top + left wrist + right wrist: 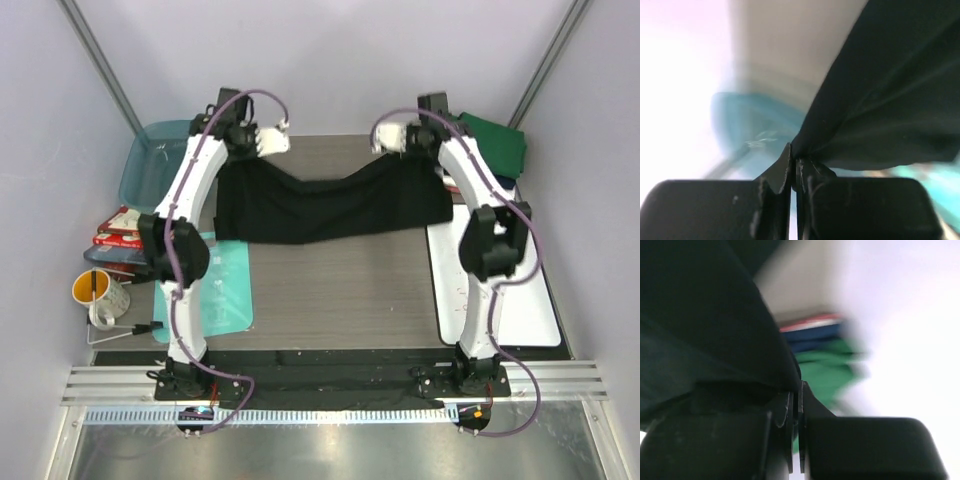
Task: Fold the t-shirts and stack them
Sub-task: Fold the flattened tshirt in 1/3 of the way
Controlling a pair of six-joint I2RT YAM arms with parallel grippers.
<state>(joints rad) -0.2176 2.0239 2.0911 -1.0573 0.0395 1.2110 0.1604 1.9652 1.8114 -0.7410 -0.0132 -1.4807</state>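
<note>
My right gripper will next move back and down over the white board's inner side (452, 274) and let go of the t-shirt's corner, because the black t-shirt (330, 205) still hangs sagging above the table.
A black t-shirt (330, 205) hangs spread between my two grippers over the far half of the table, sagging in the middle; its print does not show. My left gripper (272, 140) is shut on its left corner; the pinch shows in the left wrist view (794, 159) with black cloth (890, 100) running up to the right. My right gripper (385, 137) is shut on the right corner; the pinch shows in the right wrist view (796, 390) under black cloth (700, 330). A folded green t-shirt (497, 145) tops a stack at the far right, over a navy one (810, 335).
A teal plastic tub (150, 160) stands at the far left. A teal flat mat (228, 285) lies beside the left arm. A white board (500, 290) lies on the right. A yellow-lined mug (95, 295) and red packets (118, 230) sit at the left edge.
</note>
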